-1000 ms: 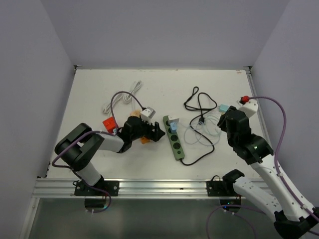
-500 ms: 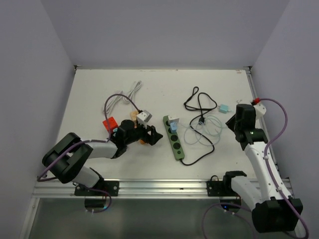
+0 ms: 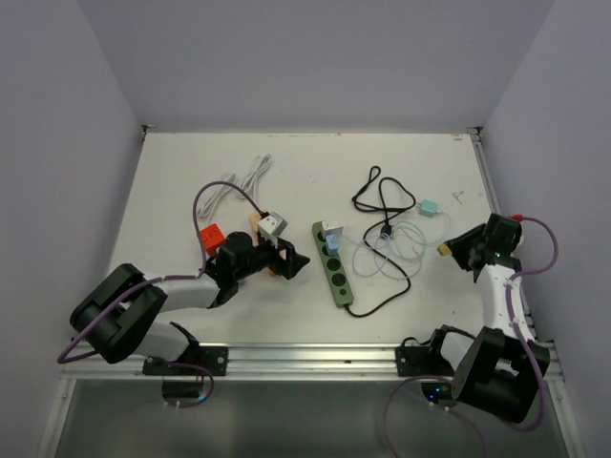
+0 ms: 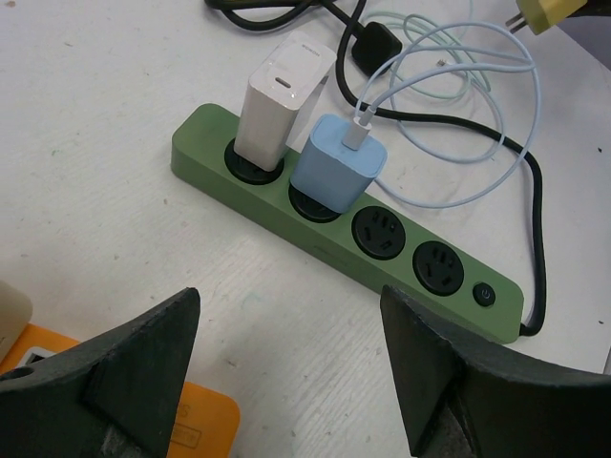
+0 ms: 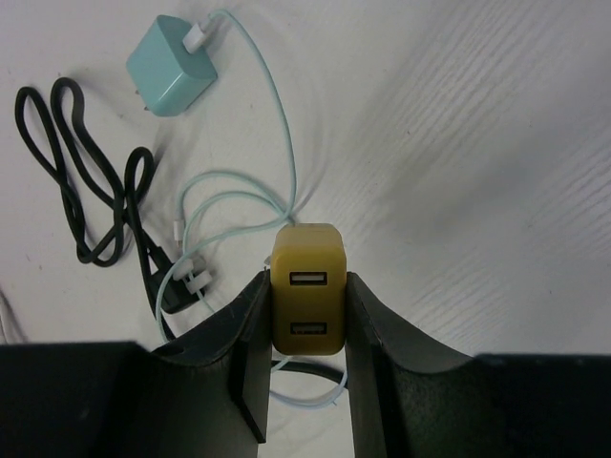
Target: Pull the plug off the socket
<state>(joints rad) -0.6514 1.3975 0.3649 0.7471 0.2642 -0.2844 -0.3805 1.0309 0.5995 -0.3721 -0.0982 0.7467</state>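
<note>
The robot's right gripper will lower the yellow plug to the table (image 3: 443,252) (image 5: 308,271) beside the pale cable and open, because the yellow plug hangs clear of the socket strip over bare table.
The green socket strip (image 3: 336,267) lies mid-table, and the left wrist view shows it (image 4: 286,224) with a white plug (image 4: 282,95) and a blue plug (image 4: 339,162) standing in its first two sockets; the other two sockets are bare. My left gripper (image 3: 291,260) hovers open just left of the strip, its jaws (image 4: 288,324) wide with only tabletop between them. Far to the right, my right gripper (image 3: 451,248) is shut on a yellow plug (image 5: 307,301) with two USB ports, held above the table away from the strip. That yellow plug (image 4: 539,11) also shows at the top right of the left wrist view.
A teal charger (image 5: 172,76) with a pale cable and a coiled black cord (image 5: 86,191) lie between the strip and my right gripper. A white cable (image 3: 250,176), a red block (image 3: 209,236) and an orange card (image 4: 191,420) lie near my left arm. A raised rim (image 3: 487,181) runs along the table's right side.
My right arm has swung back toward the right edge of the table, carrying the yellow plug. My left arm has risen a little; its gripper stays open beside the strip.
</note>
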